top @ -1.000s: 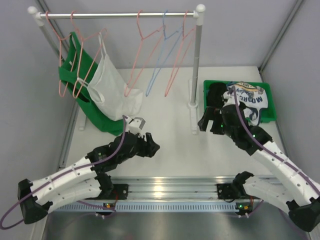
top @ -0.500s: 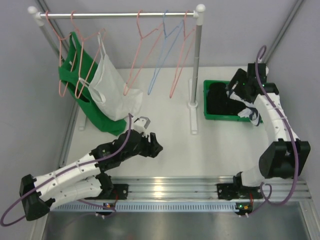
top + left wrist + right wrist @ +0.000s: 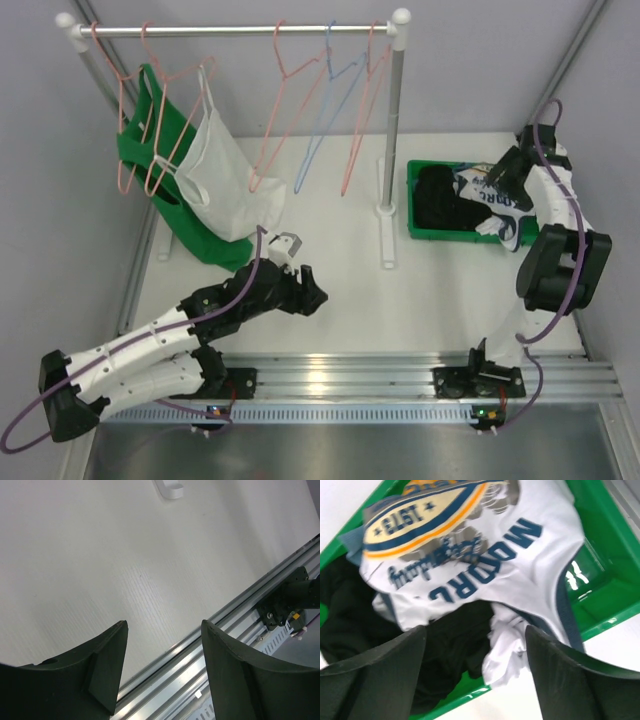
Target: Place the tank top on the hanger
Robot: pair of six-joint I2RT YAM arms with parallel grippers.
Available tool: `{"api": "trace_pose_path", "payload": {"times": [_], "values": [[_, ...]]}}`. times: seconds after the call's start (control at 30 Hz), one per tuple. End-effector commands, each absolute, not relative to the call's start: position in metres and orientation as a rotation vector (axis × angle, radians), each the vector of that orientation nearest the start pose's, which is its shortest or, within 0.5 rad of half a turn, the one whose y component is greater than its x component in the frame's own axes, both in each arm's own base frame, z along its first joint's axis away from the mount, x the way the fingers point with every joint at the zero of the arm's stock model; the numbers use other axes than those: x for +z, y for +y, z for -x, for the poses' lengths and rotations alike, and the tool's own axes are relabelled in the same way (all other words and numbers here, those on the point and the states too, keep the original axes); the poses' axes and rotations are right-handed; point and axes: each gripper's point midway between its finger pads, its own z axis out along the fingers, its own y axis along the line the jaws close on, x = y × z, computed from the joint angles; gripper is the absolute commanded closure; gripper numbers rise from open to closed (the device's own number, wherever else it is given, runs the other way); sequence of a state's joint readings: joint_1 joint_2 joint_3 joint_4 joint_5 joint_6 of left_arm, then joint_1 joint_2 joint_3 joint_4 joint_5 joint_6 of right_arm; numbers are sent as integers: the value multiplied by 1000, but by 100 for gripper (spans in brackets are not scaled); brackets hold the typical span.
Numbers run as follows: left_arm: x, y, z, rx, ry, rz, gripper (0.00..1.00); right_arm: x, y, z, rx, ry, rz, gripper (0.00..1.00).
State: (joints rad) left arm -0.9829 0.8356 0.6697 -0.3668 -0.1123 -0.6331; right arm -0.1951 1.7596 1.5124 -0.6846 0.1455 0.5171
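The blue-and-yellow print lies face up beyond my open fingers, so I need to move my right gripper outward and down onto the striped band by the star next.
The tank top (image 3: 497, 203), white with navy trim and a blue-and-yellow print, lies crumpled in the green bin (image 3: 430, 234) at the right. In the right wrist view it (image 3: 470, 555) lies print up, partly over a dark garment (image 3: 445, 645). My right gripper (image 3: 503, 175) hovers open over the bin's far right part, its jaws (image 3: 475, 645) spread above the top's lower hem and holding nothing. An empty pink hanger (image 3: 285, 110) hangs mid-rail and another (image 3: 362, 115) hangs near the right post. My left gripper (image 3: 308, 290) is open and empty, low over the table (image 3: 162, 630).
A light blue hanger (image 3: 325, 110) hangs between the two pink ones. A green top (image 3: 150, 150) and a plain white top (image 3: 225, 180) hang on pink hangers at the left. The rack's right post (image 3: 395, 120) stands beside the bin. A metal rail (image 3: 330, 375) runs along the near edge.
My right arm has swung from the bin's near side out to the far right, and its gripper now hangs over the tank top. The left arm has barely moved.
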Motion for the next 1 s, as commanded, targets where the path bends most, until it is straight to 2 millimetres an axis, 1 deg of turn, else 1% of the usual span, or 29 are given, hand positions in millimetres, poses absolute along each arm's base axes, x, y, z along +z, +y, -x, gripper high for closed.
{"api": "trace_pose_path", "payload": {"times": [0.0, 0.03, 0.07, 0.1, 0.13, 0.17, 0.2, 0.27, 0.3, 0.33, 0.37, 0.4, 0.43, 0.47, 0.5, 0.63, 0.67, 0.7, 0.73, 0.77, 0.8, 0.83, 0.87, 0.9, 0.93, 0.97], "values": [[194, -256, -159, -899, 2133, -329, 34, 162, -109, -460, -68, 2248, -931, 18], [194, -257, -158, -902, 2135, -340, 34, 161, -110, -465, -64, 2251, -926, 16], [195, -257, -158, -903, 2133, -344, 34, 171, -112, -475, -60, 2231, -910, 15], [196, -257, -157, -904, 2130, -350, 34, 161, -114, -481, -73, 2252, -918, 13], [195, -257, -157, -898, 2133, -356, 34, 161, -116, -485, -79, 2250, -918, 12], [196, -257, -157, -899, 2129, -359, 34, 166, -118, -492, -77, 2229, -913, 11], [195, -257, -158, -894, 2129, -361, 34, 162, -121, -495, -93, 2231, -915, 7], [193, -255, -158, -883, 2130, -363, 34, 164, -124, -503, -99, 2211, -914, 4], [193, -256, -159, -882, 2130, -361, 34, 152, -124, -507, -102, 2235, -919, 3], [192, -256, -159, -879, 2131, -362, 34, 148, -125, -510, -105, 2246, -920, 3], [191, -256, -160, -876, 2132, -362, 34, 149, -126, -512, -109, 2257, -923, 2], [190, -255, -159, -875, 2133, -362, 34, 133, -126, -514, -119, 2292, -931, 3], [190, -256, -160, -875, 2133, -362, 34, 133, -127, -517, -127, 2299, -926, 4], [190, -256, -159, -879, 2134, -362, 34, 126, -128, -518, -134, 2309, -928, 4], [190, -256, -159, -880, 2135, -364, 34, 124, -128, -519, -133, 2313, -918, 7], [186, -256, -160, -872, 2136, -370, 34, 112, -124, -518, -150, 2348, -886, 12], [185, -257, -160, -870, 2141, -372, 34, 108, -125, -516, -163, 2362, -879, 14], [185, -258, -159, -872, 2141, -376, 34, 107, -125, -515, -166, 2366, -874, 27], [185, -258, -159, -876, 2142, -376, 34, 105, -123, -513, -164, 2372, -875, 34], [184, -259, -159, -875, 2144, -377, 34, 110, -124, -511, -164, 2363, -875, 41], [185, -259, -159, -881, 2140, -378, 34, 113, -123, -512, -156, 2347, -875, 56], [185, -260, -160, -883, 2137, -377, 34, 115, -122, -511, -152, 2343, -873, 64], [186, -260, -160, -884, 2136, -377, 34, 122, -122, -509, -149, 2327, -878, 71], [186, -260, -159, -885, 2134, -379, 34, 128, -122, -507, -147, 2319, -878, 83], [187, -260, -159, -886, 2132, -380, 34, 134, -121, -508, -138, 2307, -874, 87], [188, -260, -160, -884, 2130, -381, 34, 149, -121, -507, -127, 2279, -866, 90]]}}
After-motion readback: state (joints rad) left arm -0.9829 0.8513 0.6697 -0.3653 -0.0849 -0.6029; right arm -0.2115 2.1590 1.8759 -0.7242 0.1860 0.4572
